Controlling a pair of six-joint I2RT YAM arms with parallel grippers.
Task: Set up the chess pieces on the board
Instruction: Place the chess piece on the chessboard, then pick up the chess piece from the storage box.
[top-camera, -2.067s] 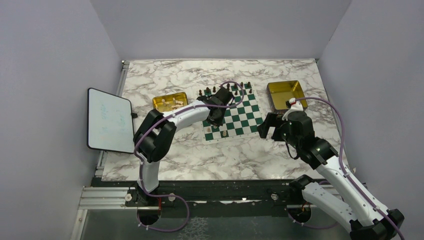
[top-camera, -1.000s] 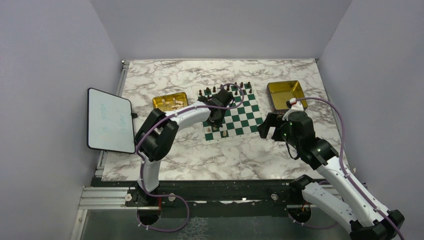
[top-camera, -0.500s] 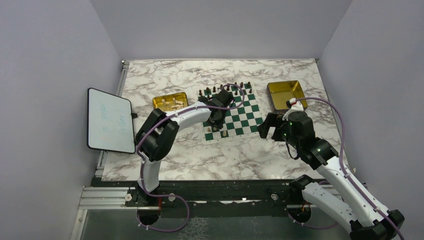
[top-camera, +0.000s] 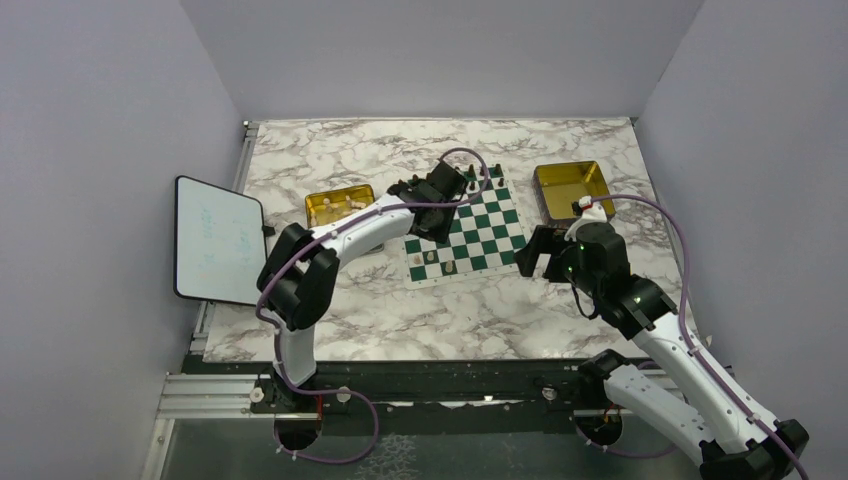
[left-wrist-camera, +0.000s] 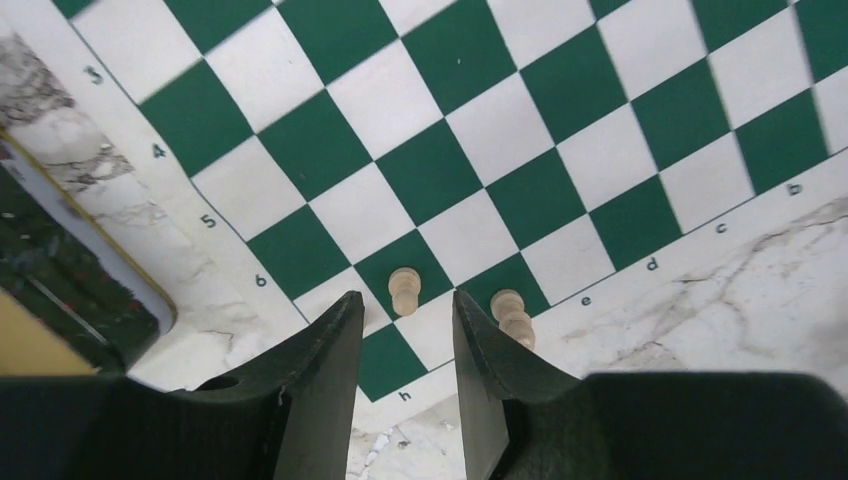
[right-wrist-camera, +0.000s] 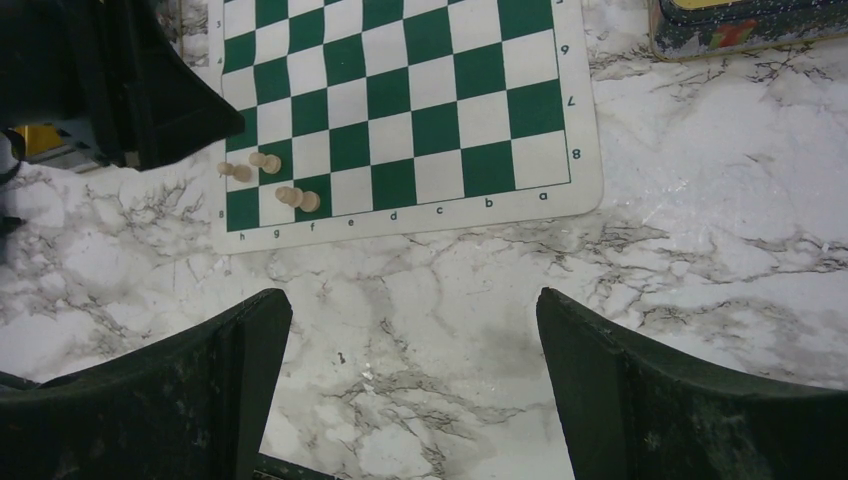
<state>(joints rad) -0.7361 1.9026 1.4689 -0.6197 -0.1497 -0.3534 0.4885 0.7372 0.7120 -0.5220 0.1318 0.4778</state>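
I need to swing my left gripper over and down onto a cream piece next. The cream pieces by the gold tray's far side are to the left of that gripper in the top view.
The green and white board (top-camera: 478, 228) lies mid-table. Three cream chess pieces (right-wrist-camera: 267, 163) stand on its near left corner squares. The left wrist view shows two of them, one (left-wrist-camera: 404, 291) on a green square below the gap between my fingers and one (left-wrist-camera: 512, 315) just right of the right finger. My left gripper (top-camera: 432, 213) hovers over the board's left side, its jaws a little apart and empty (left-wrist-camera: 405, 320). My right gripper (top-camera: 535, 255) hangs wide open and empty (right-wrist-camera: 415, 310) over the marble, right of the board's near edge.
A gold tray (top-camera: 340, 205) with several cream pieces sits left of the board. A second gold tray (top-camera: 572, 188) sits at the right. Dark brown pieces (top-camera: 470, 172) line the board's far edge. A small whiteboard (top-camera: 218, 240) stands at the table's left edge.
My left gripper has risen. The cream pieces stay on the corner squares. The right arm has not moved.
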